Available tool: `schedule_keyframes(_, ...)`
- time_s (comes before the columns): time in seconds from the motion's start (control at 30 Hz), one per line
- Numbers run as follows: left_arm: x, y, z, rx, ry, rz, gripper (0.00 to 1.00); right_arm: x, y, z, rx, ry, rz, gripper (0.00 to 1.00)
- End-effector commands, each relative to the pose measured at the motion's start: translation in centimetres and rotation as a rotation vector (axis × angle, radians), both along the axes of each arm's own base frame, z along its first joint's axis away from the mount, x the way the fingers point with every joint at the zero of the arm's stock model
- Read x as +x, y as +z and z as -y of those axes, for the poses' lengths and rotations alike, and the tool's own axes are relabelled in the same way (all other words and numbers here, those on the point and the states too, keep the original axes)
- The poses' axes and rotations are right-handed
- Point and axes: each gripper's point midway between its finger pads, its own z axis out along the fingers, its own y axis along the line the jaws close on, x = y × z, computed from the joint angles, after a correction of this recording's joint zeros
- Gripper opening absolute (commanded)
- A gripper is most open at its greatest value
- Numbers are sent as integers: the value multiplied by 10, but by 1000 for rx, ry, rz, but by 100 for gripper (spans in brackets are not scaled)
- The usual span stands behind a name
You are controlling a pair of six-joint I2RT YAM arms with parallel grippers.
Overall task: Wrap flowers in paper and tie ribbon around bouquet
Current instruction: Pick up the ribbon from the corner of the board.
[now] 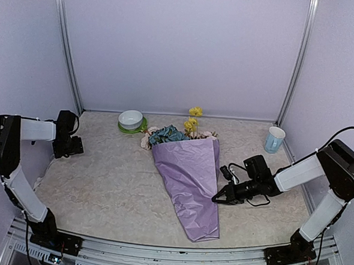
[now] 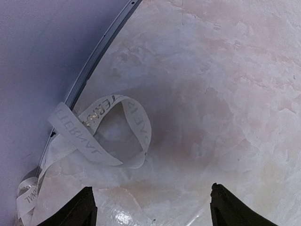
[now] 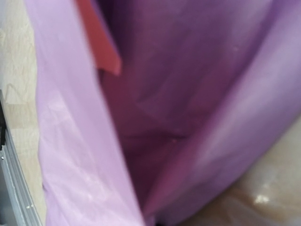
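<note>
The looped part of the cream ribbon lies on the tabletop below my left gripper. I need to bring that gripper down onto the loop with its fingers open.
The bouquet lies in the middle of the table as a lilac paper (image 1: 191, 175) cone, its narrow end toward me. The flowers (image 1: 176, 132) stick out of the wide far end, blue, yellow and pale pink. My right gripper (image 1: 216, 198) is at the cone's right edge, shut on the paper. In the right wrist view folds of the paper (image 3: 188, 94) fill the frame and hide the fingers. My left gripper (image 1: 74, 145) is at the far left by the wall and stands open (image 2: 155, 209) with nothing between its fingers. The cream ribbon (image 2: 101, 136) lies looped on the table just ahead of it.
A white bowl (image 1: 131, 119) on a green plate stands at the back, left of the flowers. A pale blue mug (image 1: 274, 139) stands at the back right. A metal wall rail (image 2: 94, 56) runs beside the ribbon.
</note>
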Motion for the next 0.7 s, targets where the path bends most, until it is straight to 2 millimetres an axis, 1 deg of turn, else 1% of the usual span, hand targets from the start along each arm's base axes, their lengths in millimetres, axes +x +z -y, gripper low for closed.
schedule_keyframes(0.0,25,4,-12,51,-3,25,81,-6,-5,-2,-5,23,-18,0)
schedule_keyframes(0.2,42,-4,-18,72,2,26,81,-8,-8,1,-15,21,-28,0)
schedule_keyframes(0.4,37,-30,-33,20,46,-13,82,-10,-11,1,-13,23,-41,0)
schedule_keyframes(0.53,45,-35,-22,-36,4,16,82,-10,-11,0,-13,26,-41,0)
schedule_keyframes(0.67,52,-36,-19,-50,2,21,80,-10,-9,0,-13,26,-39,0)
